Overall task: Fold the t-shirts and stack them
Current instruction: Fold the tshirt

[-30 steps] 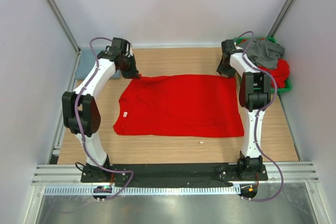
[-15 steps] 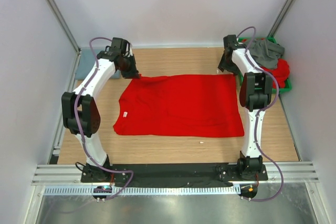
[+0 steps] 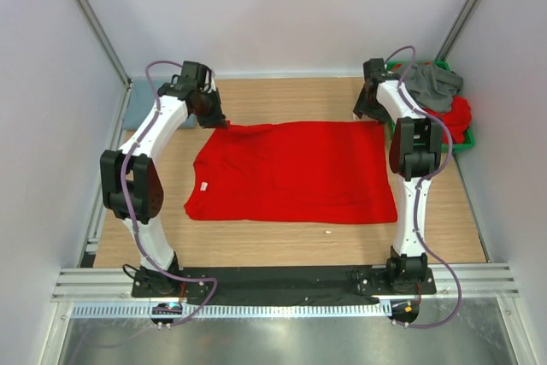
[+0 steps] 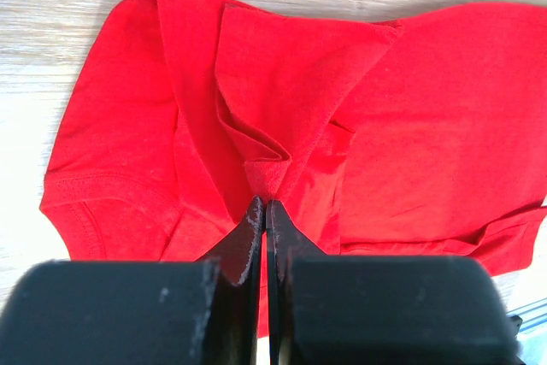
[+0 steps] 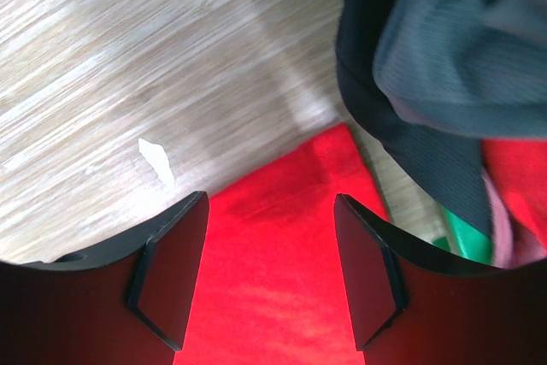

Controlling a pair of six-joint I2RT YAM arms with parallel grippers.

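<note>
My right gripper lowers onto the red t-shirt's far corner [image 3: 379, 123] [image 5: 320, 164] beside the green bin next and closes there, since my left gripper already pinches the other far corner.
A bright red t-shirt [image 3: 291, 173] lies spread flat on the wooden table, with a small white label [image 3: 204, 186] near its left edge. My left gripper [image 3: 219, 120] is at the shirt's far left corner. In the left wrist view it [image 4: 265, 204] is shut on a pinched fold of the red cloth [image 4: 265, 173]. My right gripper [image 3: 366, 108] hovers over the far right corner. In the right wrist view it [image 5: 269, 211] stands open, with the red corner [image 5: 291, 203] lying flat below it and nothing held.
At the far right, a green bin [image 3: 466, 143] holds a dark grey shirt [image 3: 432, 83] on top of red cloth [image 3: 457, 117]. The grey shirt [image 5: 461, 40] hangs close to my right fingers. A blue-grey cloth [image 3: 137, 110] lies at the far left. A white chip [image 5: 155, 158] lies on the wood.
My right gripper has opened wider and drawn slightly back from the shirt's far right corner, which now lies flat. The left gripper has not moved.
</note>
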